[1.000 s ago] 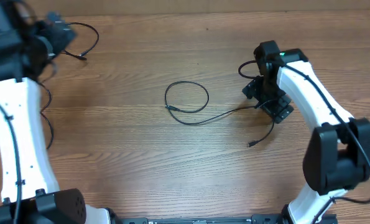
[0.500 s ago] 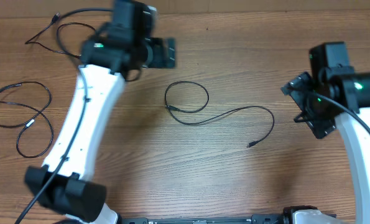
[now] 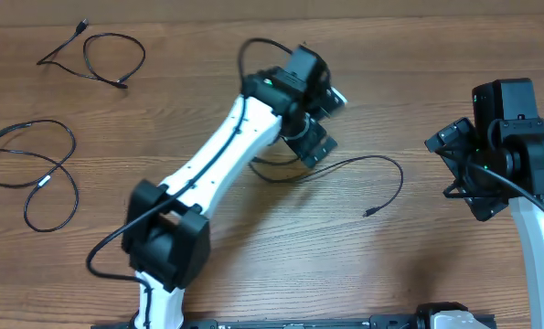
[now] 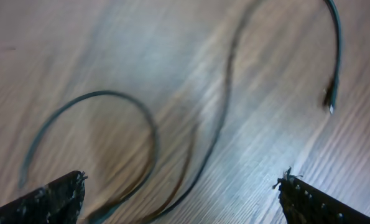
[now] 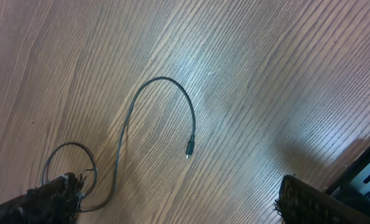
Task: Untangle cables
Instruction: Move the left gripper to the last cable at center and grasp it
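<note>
I need to lower my left gripper onto the parts of the cable where the loop meets the tail (image 3: 300, 178) (image 4: 152, 214), because they are below it and run between its spread fingers.
Three thin black cables lie apart on the wooden table. One cable (image 3: 102, 57) is at the far left, a second looped cable (image 3: 36, 172) lies below it. The third cable (image 3: 374, 164) runs from the middle to a plug (image 3: 368, 213). My left gripper (image 3: 322, 123) hangs open over that cable's loop, hiding most of it. In the left wrist view the loop (image 4: 113, 96) and plug (image 4: 329, 106) are blurred, with nothing between the open left gripper (image 4: 181, 199). My right gripper (image 3: 456, 174) stands open to the right of the tail; its view shows the cable (image 5: 166, 79) ahead of the empty right gripper (image 5: 178, 199).
The left arm (image 3: 226, 155) stretches diagonally from the front across the table's middle. The table's back edge (image 3: 390, 16) runs along the top. Bare wood lies between the third cable's plug and the right arm.
The left arm has swung from the far left corner across to the middle cable's loop, uncovering the two left cables. The right gripper has drawn back from the middle cable to the right.
</note>
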